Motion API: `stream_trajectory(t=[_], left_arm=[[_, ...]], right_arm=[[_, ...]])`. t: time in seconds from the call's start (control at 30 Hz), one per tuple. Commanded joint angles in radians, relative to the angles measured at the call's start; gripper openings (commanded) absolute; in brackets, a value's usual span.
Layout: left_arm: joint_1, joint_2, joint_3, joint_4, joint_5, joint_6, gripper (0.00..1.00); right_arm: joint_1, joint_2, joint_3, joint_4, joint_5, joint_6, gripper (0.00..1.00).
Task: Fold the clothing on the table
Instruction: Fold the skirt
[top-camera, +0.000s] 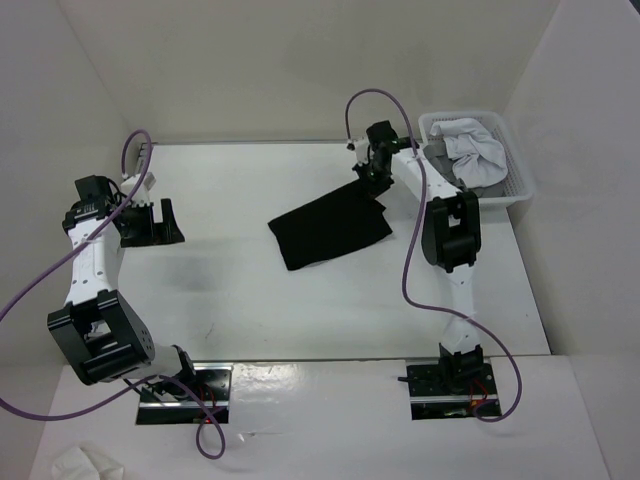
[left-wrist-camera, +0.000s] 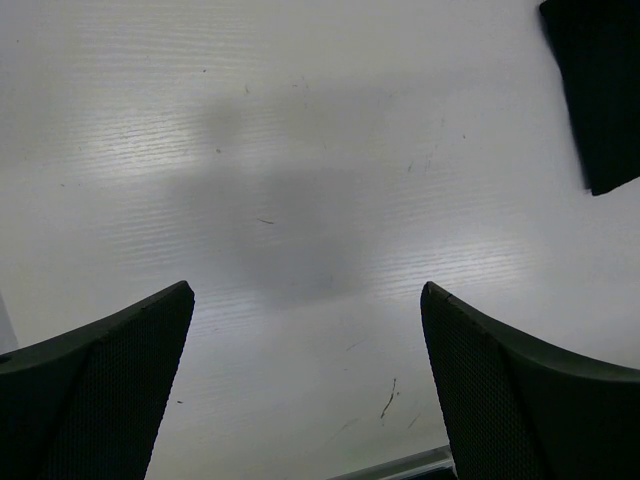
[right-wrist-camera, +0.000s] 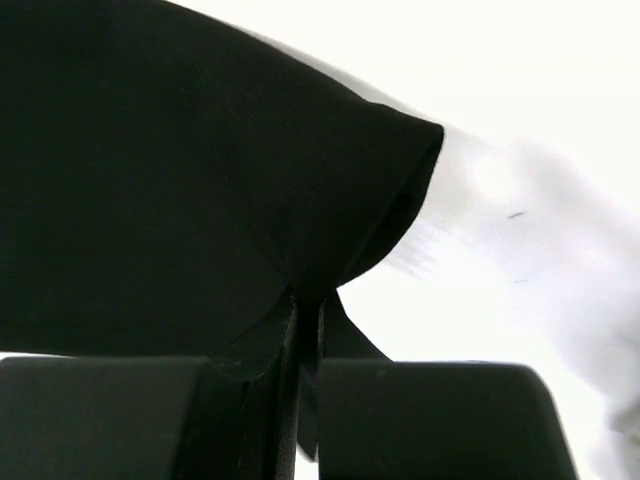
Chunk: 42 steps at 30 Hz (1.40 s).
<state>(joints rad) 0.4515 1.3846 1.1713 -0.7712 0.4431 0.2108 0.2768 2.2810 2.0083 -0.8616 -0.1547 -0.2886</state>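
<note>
The flat clothing's nearest corner (top-camera: 291, 266) is to the left in the top view and back. My right gripper will next carry the pinched fabric there and release it.
The black clothing (top-camera: 328, 229) lies roughly flat in the middle of the white table (top-camera: 240, 300). My right gripper (top-camera: 377, 188) is at its far right corner, shut on the fabric; the right wrist view shows the black clothing (right-wrist-camera: 180, 180) pinched between the closed jaws, its edge lifted off the table. My left gripper (top-camera: 150, 222) is far to the left over bare table, open and empty. In the left wrist view both wide-apart fingers (left-wrist-camera: 520, 390) frame bare table, with a corner of the clothing (left-wrist-camera: 600, 90) at the top right.
A white basket (top-camera: 517, 183) at the back right holds a white garment (top-camera: 470, 143) and a grey garment (top-camera: 482, 176). White walls enclose the table on three sides. The table's metal edge strip (left-wrist-camera: 400, 465) runs well in front of my left fingers.
</note>
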Motion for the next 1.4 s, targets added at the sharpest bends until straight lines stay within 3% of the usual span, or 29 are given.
stream_trajectory(t=[0.0, 0.43, 0.57, 0.73, 0.83, 0.93, 1.07, 1.2, 1.23, 1.27, 1.33, 1.37], left_arm=[[0.007, -0.016, 0.033, -0.008, 0.02, 0.027, 1.0], [0.007, -0.036, 0.024, -0.027, -0.029, 0.064, 1.0], [0.007, -0.047, 0.014, -0.027, -0.038, 0.073, 1.0], [0.007, -0.056, 0.014, -0.036, -0.038, 0.073, 1.0], [0.007, -0.065, 0.014, -0.036, -0.047, 0.082, 1.0], [0.007, -0.065, 0.005, -0.036, -0.047, 0.082, 1.0], [0.007, -0.065, 0.005, -0.036, -0.047, 0.082, 1.0], [0.007, -0.065, -0.004, -0.036, -0.047, 0.082, 1.0], [0.007, -0.065, -0.004, -0.036, -0.037, 0.082, 1.0], [0.007, -0.065, -0.004, -0.036, -0.037, 0.082, 1.0], [0.007, -0.065, -0.004, -0.036, -0.026, 0.082, 1.0], [0.007, -0.065, -0.004, -0.036, -0.026, 0.082, 1.0]], right_arm=[[0.053, -0.029, 0.118, -0.065, 0.092, 0.005, 0.02], [0.294, 0.032, 0.398, -0.215, 0.17, 0.005, 0.03], [0.338, 0.103, 0.596, -0.335, 0.089, 0.005, 0.05], [0.372, 0.135, 0.647, -0.402, -0.1, -0.062, 0.08], [0.412, 0.153, 0.618, -0.436, -0.195, -0.121, 0.1], [0.475, 0.131, 0.483, -0.436, -0.239, -0.199, 0.18], [0.577, 0.081, 0.292, -0.436, -0.333, -0.297, 0.18], [0.712, 0.052, 0.182, -0.436, -0.385, -0.346, 0.44], [0.728, 0.052, 0.153, -0.409, -0.385, -0.346, 0.58], [0.739, 0.043, 0.139, -0.387, -0.375, -0.334, 0.8], [0.739, 0.043, 0.13, -0.346, -0.347, -0.296, 0.93], [0.739, 0.043, 0.13, -0.346, -0.335, -0.284, 0.93]])
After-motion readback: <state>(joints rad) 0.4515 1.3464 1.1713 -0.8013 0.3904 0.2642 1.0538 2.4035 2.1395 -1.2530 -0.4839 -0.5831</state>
